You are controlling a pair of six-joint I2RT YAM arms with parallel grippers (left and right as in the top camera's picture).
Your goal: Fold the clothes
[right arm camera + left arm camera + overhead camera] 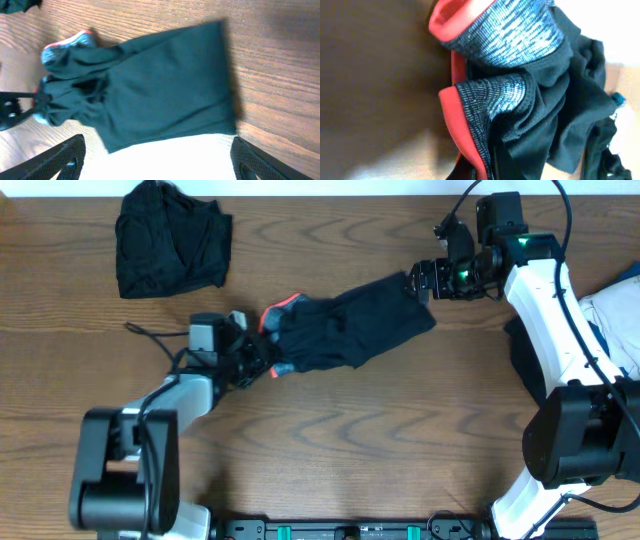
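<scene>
The banded end (269,343) (479,156) lies bunched, so next my left gripper should raise it and pull it along to the left in the overhead view before releasing it.
The clothes on the table's middle are a long black garment (345,330) with a coral-red inner band (280,308), lying slantwise. My left gripper (258,360) is at its bunched, banded end and is shut on the fabric. In the left wrist view the red band (452,115) and grey patterned waistband (510,35) fill the frame and run down into the jaws, whose fingers are hidden. My right gripper (418,280) hovers over the other, flat end, open. Its fingers (65,160) stand wide apart with nothing between them, just short of the garment's hem (165,85).
A second black garment (170,240) lies folded at the back left. White and blue clothes (615,310) are piled at the right edge beside the right arm. A thin black cable (150,335) trails left of the left gripper.
</scene>
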